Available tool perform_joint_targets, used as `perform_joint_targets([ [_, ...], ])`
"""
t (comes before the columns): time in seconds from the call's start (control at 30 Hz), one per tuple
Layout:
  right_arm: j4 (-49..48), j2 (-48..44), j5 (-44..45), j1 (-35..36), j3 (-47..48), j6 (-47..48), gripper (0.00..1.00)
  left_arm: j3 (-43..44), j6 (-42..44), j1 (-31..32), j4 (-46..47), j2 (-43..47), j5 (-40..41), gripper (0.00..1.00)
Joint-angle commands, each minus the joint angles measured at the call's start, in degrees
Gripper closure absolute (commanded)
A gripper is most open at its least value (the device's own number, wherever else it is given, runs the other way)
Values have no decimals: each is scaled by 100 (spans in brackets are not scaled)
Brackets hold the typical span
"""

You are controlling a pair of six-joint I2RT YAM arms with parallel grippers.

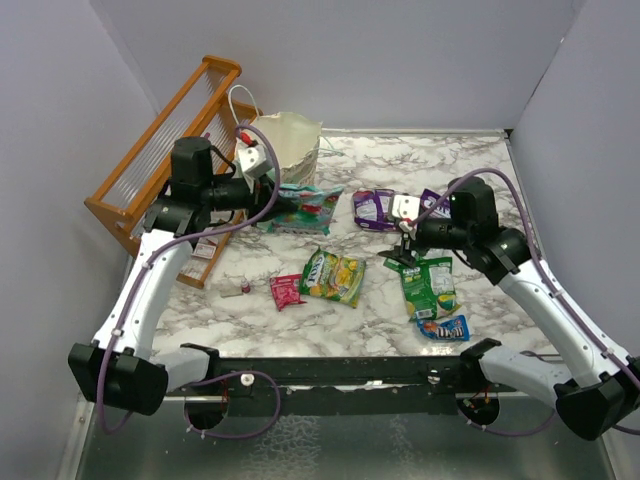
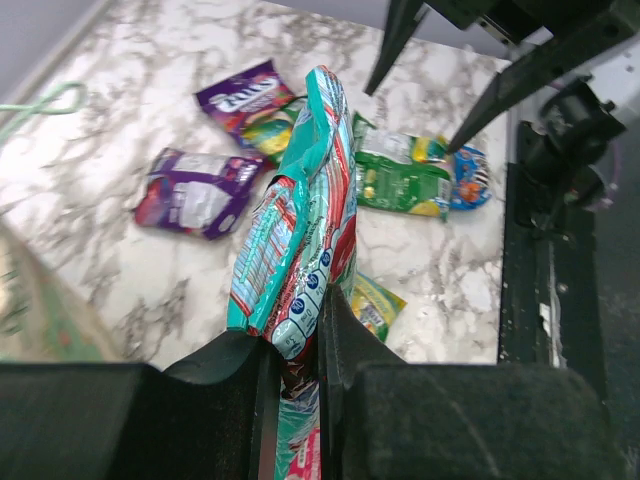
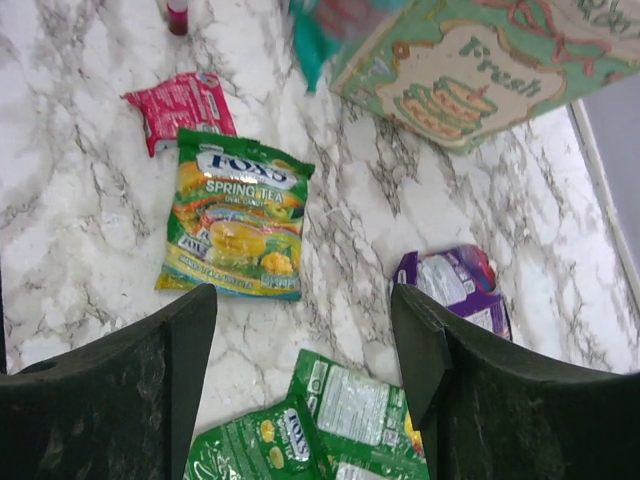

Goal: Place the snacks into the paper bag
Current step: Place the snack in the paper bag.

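The left gripper swings outward and over the paper bag's opening [image 1: 290, 141] next and releases the teal packet [image 1: 306, 208], since it still hangs outside the bag's near side.
My left gripper [image 1: 274, 204] is shut on a teal packet [image 1: 306, 208], held well above the table beside the paper bag [image 1: 292, 146]. In the left wrist view the teal packet [image 2: 300, 230] sticks out from between the closed fingers [image 2: 345, 350]. My right gripper [image 1: 405, 250] is open and empty above the green packets [image 1: 430, 285]; these lie between its fingers in the right wrist view [image 3: 330, 430]. Loose on the table are two purple packets [image 1: 375, 208], a yellow-green one [image 1: 335, 275], a red one [image 1: 286, 291] and a blue one [image 1: 443, 327].
An orange slatted rack [image 1: 160, 150] leans at the back left, behind the left arm. A tiny red-capped tube [image 1: 243, 288] lies left of the red packet. Grey walls close in the left, back and right sides.
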State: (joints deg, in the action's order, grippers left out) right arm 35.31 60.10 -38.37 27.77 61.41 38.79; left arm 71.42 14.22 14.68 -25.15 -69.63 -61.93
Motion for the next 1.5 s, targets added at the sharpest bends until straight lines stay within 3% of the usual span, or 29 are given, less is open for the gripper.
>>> perform_joint_targets([
  [0.0, -589, -142, 655, -78, -597, -296, 29, 329, -364, -494, 218, 500, 340, 100],
  [0.23, -1573, -30, 1064, -79, -1747, -605, 29, 996, -713, -909, 376, 630, 1914, 100],
  [0.4, -1641, -249, 1302, -252, -1742, -807, 28, 1412, -1194, -914, 781, 365, 3022, 100],
  [0.5, -1511, -400, 900, -702, -1682, -997, 28, 1659, -1313, -914, 945, 125, 3493, 100],
  [0.7, -1465, -659, 571, -1423, -1667, -1056, 27, 2259, -1352, -905, 1294, -533, 3776, 100],
  [0.9, -1494, -777, 578, -1567, -1802, -954, 27, 2746, -1501, -811, 1488, -1287, 3768, 100],
  [1.47, -1418, -596, 464, -1668, -1781, -912, 27, 2167, -431, -458, 2199, -2052, 3247, 100],
])
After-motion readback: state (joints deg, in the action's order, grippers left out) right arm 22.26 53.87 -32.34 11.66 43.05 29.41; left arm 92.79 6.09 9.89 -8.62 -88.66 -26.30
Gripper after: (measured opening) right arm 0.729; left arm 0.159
